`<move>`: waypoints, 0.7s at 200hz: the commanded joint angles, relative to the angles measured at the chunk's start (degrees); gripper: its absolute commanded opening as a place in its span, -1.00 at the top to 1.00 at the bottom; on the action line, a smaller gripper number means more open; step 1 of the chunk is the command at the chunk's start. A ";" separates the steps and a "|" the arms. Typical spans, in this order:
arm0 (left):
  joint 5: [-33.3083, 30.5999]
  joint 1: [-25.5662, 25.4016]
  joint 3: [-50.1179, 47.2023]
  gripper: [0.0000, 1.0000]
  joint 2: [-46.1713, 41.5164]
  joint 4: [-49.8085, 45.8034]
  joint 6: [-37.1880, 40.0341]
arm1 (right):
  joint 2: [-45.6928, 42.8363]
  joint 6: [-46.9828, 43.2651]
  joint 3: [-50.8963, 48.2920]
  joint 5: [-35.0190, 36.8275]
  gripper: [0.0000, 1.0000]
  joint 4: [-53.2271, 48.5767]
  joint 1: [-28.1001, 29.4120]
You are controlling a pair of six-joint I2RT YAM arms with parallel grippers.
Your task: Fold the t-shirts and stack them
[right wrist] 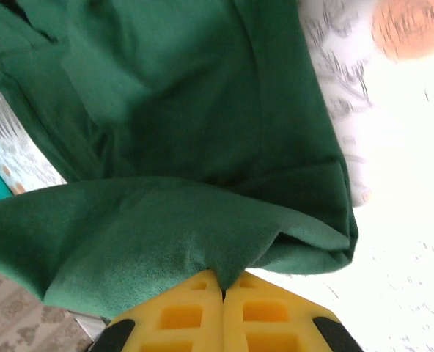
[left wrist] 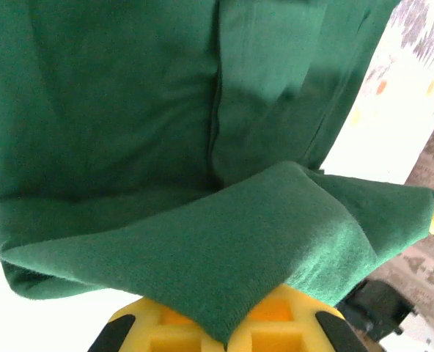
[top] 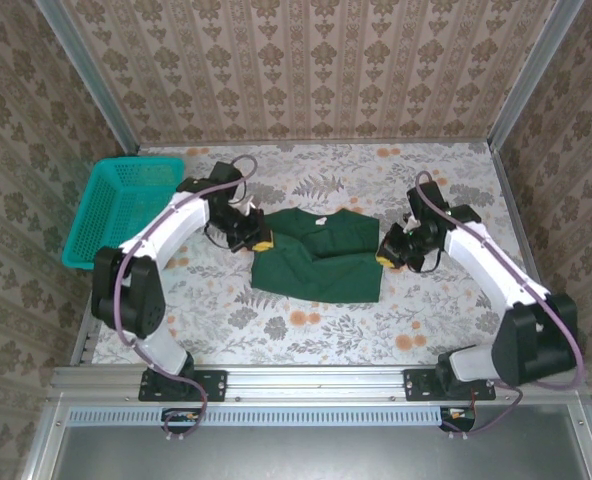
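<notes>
I will next carry the fold outward with my right gripper over the shirt's far corner [top: 370, 225] and release it there, because that uncovered corner lies outward of my gripper.
A dark green t-shirt [top: 318, 256] lies partly folded in the middle of the floral table. My left gripper [top: 260, 242] is at its left edge, shut on a pinched corner of the cloth [left wrist: 224, 286] between the yellow fingers [left wrist: 158, 323]. At the shirt's right edge, my right gripper [top: 385, 256] is shut on a fold of green cloth [right wrist: 166, 235], nipped between its yellow pads [right wrist: 180, 315]. Both held edges are lifted a little above the rest of the t-shirt [right wrist: 173, 95], which lies flat on the table.
A teal mesh basket [top: 119, 208] sits at the table's far left, beyond the left arm. Metal posts and patterned walls close in the back and both sides. Bare floral tabletop [top: 316, 330] lies in front of the shirt.
</notes>
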 commanded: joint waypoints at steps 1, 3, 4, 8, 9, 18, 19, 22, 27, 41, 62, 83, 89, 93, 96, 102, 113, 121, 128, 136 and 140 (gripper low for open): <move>1.67 2.01 5.92 1.00 3.68 2.52 -2.75 | 6.78 -0.99 6.58 -1.24 1.00 1.12 -1.75; 1.69 2.04 6.38 1.00 4.12 2.55 -2.77 | 7.35 -1.08 7.13 -1.20 1.00 1.04 -1.85; 1.70 2.09 6.68 1.00 4.32 2.55 -2.77 | 7.75 -1.08 7.43 -1.13 1.00 0.93 -1.88; 1.66 2.32 7.76 1.00 5.02 2.56 -2.88 | 9.02 -1.16 8.76 -0.91 1.00 0.54 -2.25; 1.63 2.36 8.03 1.00 5.20 2.56 -2.91 | 9.33 -1.26 9.12 -0.85 1.00 0.50 -2.25; 1.29 2.77 10.26 1.00 6.72 2.73 -3.27 | 11.95 -1.11 11.78 -0.85 1.00 0.37 -2.70; 1.23 2.76 10.46 1.00 6.93 2.73 -3.37 | 12.21 -1.05 11.95 -0.92 1.00 0.42 -2.74; 1.18 2.87 11.16 1.00 7.41 2.85 -3.45 | 13.09 -0.96 12.75 -1.01 1.00 0.64 -2.85; 1.17 3.08 12.25 1.00 8.20 3.07 -3.74 | 14.56 -0.78 14.17 -1.26 1.00 1.00 -3.02; 1.35 3.88 15.12 1.00 11.21 3.35 -4.84 | 19.26 -0.66 18.92 -1.18 1.00 0.01 -3.39; 1.52 5.59 19.50 1.00 16.24 3.51 -6.24 | 27.02 -0.83 26.47 -1.01 1.00 -1.54 -4.00; 1.36 7.28 23.69 1.00 21.87 5.35 -7.92 | 35.98 -1.35 35.08 -0.63 0.97 -3.88 -4.70; 1.68 7.87 25.47 1.00 24.06 5.57 -8.88 | 38.55 -1.35 37.85 -0.50 0.98 -4.93 -5.04; 2.21 8.18 26.93 1.00 25.58 5.89 -9.36 | 40.42 -1.35 39.56 -0.32 0.98 -5.70 -5.28; 2.59 8.32 28.17 1.00 26.62 6.25 -9.57 | 41.50 -1.35 40.64 -0.03 0.99 -6.18 -5.47; 3.33 8.61 31.08 1.00 29.31 6.73 -9.84 | 43.56 -0.84 42.98 0.64 1.00 -7.25 -5.85; 3.49 9.11 37.88 0.83 34.60 5.18 -9.97 | 47.01 0.97 45.63 -1.38 1.00 -6.15 -6.76; 2.73 9.55 43.66 0.80 38.32 3.00 -9.80 | 49.12 2.75 47.38 -2.84 0.90 -5.38 -7.48; 1.08 10.04 48.14 0.70 40.76 1.82 -10.06 | 50.88 3.83 49.37 -2.31 0.56 -5.70 -8.24; 0.43 10.58 50.68 0.52 42.29 2.07 -10.96 | 52.47 4.22 52.15 -0.78 0.11 -6.28 -9.02; -1.53 10.78 51.36 0.50 42.69 2.40 -11.57 | 53.36 4.05 53.75 -0.75 -0.01 -6.37 -9.44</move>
